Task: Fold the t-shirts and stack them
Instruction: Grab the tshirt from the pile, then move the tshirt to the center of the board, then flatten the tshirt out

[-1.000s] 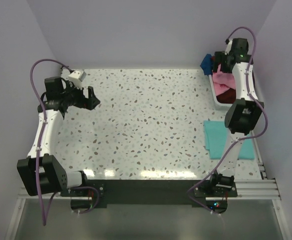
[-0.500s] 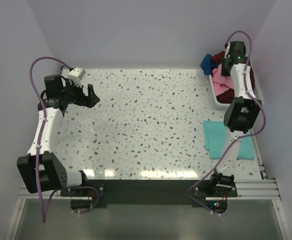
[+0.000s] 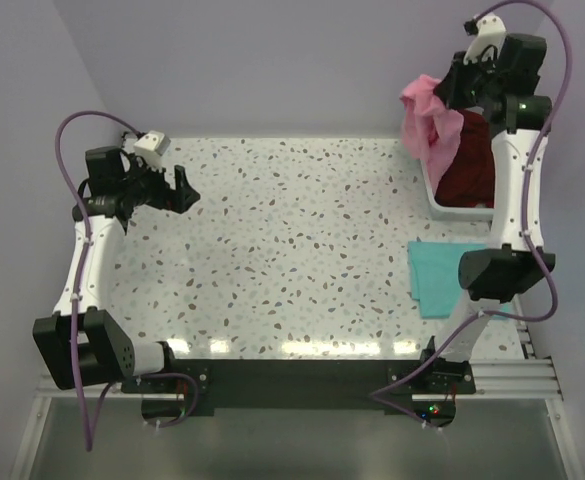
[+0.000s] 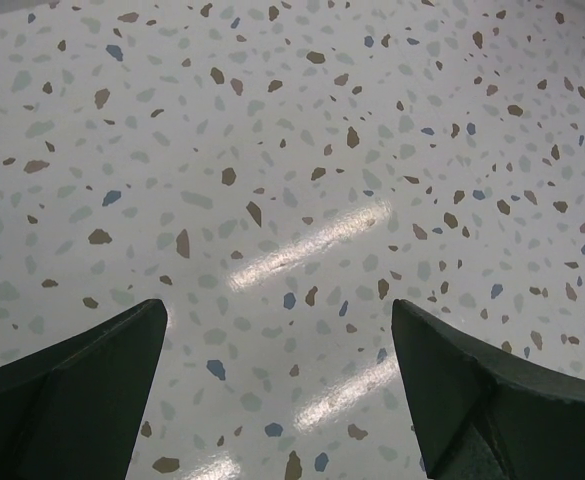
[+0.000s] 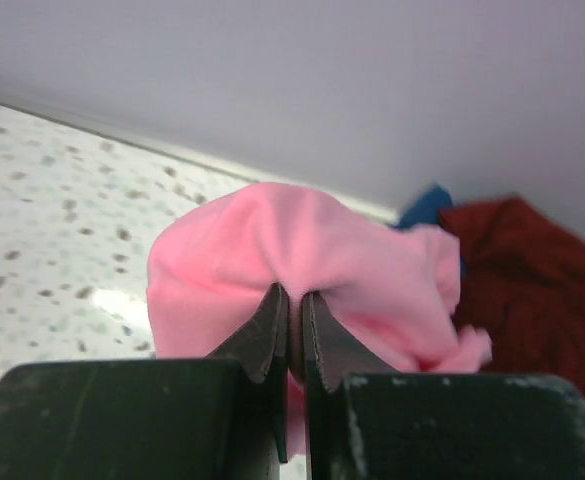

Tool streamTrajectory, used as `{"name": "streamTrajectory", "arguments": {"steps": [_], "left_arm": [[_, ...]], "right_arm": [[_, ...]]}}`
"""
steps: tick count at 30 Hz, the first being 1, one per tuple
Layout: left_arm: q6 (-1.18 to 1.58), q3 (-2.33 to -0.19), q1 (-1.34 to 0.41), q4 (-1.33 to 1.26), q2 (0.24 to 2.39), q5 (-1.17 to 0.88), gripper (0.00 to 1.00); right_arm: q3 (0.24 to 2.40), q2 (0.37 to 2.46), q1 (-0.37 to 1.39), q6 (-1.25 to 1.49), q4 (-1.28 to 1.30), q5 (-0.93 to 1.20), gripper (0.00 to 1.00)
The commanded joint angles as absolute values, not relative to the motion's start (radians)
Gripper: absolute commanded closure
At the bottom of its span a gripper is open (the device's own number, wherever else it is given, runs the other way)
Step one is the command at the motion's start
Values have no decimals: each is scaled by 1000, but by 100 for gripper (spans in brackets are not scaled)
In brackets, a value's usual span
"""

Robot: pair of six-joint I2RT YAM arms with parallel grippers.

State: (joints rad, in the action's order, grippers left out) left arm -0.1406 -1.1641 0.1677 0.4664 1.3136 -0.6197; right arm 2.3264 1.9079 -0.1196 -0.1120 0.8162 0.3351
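Observation:
My right gripper will rise, swing left in the top view toward the table's bare middle and release the bunch before reaching it.
My right gripper (image 3: 450,88) (image 5: 294,292) is shut on a bunch of the pink t-shirt (image 3: 427,125) (image 5: 302,240), which hangs from it high above the back right corner. Below it a dark red garment (image 3: 469,165) (image 5: 527,280) lies in the white bin (image 3: 440,205). A blue garment (image 5: 427,205) peeks out behind the pink cloth in the right wrist view. A folded teal t-shirt (image 3: 437,275) lies flat on the table at the right, partly behind my right arm. My left gripper (image 3: 184,190) (image 4: 277,305) hovers open over bare table at the far left, holding nothing.
The speckled table (image 3: 292,240) is walled in at the back and on both sides. The bin stands against the right wall. Purple cables loop from both arms.
My right gripper has shut on the pink t-shirt in the bin and lifted it upward out of it. The left arm has barely moved.

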Motion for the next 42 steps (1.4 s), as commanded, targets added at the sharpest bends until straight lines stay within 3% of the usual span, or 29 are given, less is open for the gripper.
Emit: {"name": "streamTrajectory", "arguments": {"steps": [1,11,14,15,17,18,21,23,25,28,31,35,39,42], "left_arm": [[-121,-1207,169,466,1275,-643,0],[-95,-1244,169,476,1272,-647,0],[-97,-1252,169,486,1273,-649,0],[-101,-1252,169,489,1275,-650,0],[-115,-1252,169,508,1273,-649,0],[-139,-1250,169,514,1270,-652,0],[-217,-1229,167,554,1264,-695,0],[-274,-1206,166,590,1267,-773,0],[-360,-1186,155,609,1276,-808,0],[-422,-1138,77,600,1325,-683,2],[-477,-1108,9,615,1403,-579,12],[-474,-1103,9,618,1509,-507,33],[-442,-1114,9,589,1606,-450,41],[-410,-1134,-15,551,1670,-399,39]], "right_arm": [[2423,1776,-26,-75,704,578,100],[2507,1747,147,329,333,706,100],[2400,1737,152,405,284,739,99],[2308,1712,152,394,320,741,77],[2177,1672,132,336,394,707,44],[2096,1646,115,325,438,666,19],[1777,1577,5,285,483,608,11],[1674,1591,-41,170,547,571,10],[1639,1612,-40,88,643,567,16],[1609,1652,11,-26,728,562,16],[1608,1695,132,-156,819,486,25],[1594,1752,280,-235,893,434,36],[1443,1732,386,-241,855,425,41],[1344,1677,501,-248,786,388,41]]}}
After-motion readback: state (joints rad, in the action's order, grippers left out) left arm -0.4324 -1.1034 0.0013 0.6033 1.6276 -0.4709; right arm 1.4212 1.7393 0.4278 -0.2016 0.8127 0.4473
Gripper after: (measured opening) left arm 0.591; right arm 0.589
